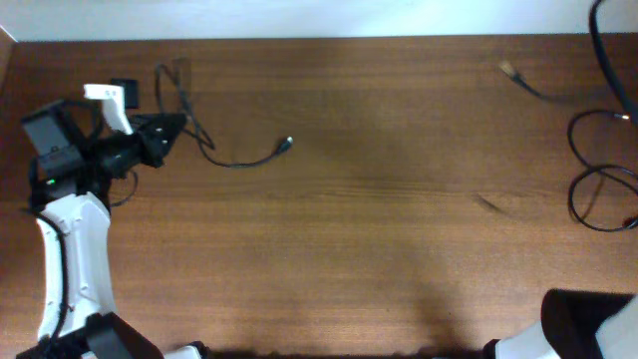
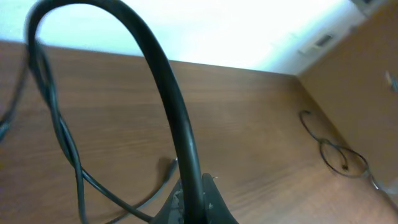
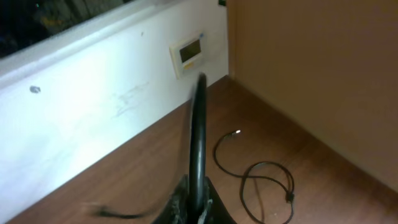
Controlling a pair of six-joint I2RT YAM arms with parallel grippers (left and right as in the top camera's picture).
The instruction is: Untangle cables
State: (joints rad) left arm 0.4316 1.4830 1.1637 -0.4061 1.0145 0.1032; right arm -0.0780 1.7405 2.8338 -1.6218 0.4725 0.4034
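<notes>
Next, my right gripper lowers toward the black cable loops on the table and releases its held cable over them. The loops lie below the raised fingers, hence this move.
My left gripper (image 1: 171, 128) is shut on a thin black cable (image 1: 202, 140) at the table's far left. The cable loops up behind the gripper and trails right to a small plug (image 1: 287, 145). In the left wrist view the jaws (image 2: 199, 198) pinch this cable (image 2: 166, 93), which arches up and over to the left. My right gripper (image 3: 196, 202) is shut on another black cable (image 3: 198, 130) that rises straight up from the jaws; this gripper is outside the overhead view. More black cable loops (image 1: 598, 189) lie at the right edge and also show in the right wrist view (image 3: 268, 180).
A loose cable end (image 1: 518, 73) lies at the far right of the wooden table (image 1: 379, 229). A white wall with a small panel (image 3: 189, 52) runs behind the table. The right arm's base (image 1: 588, 324) sits at the bottom right corner.
</notes>
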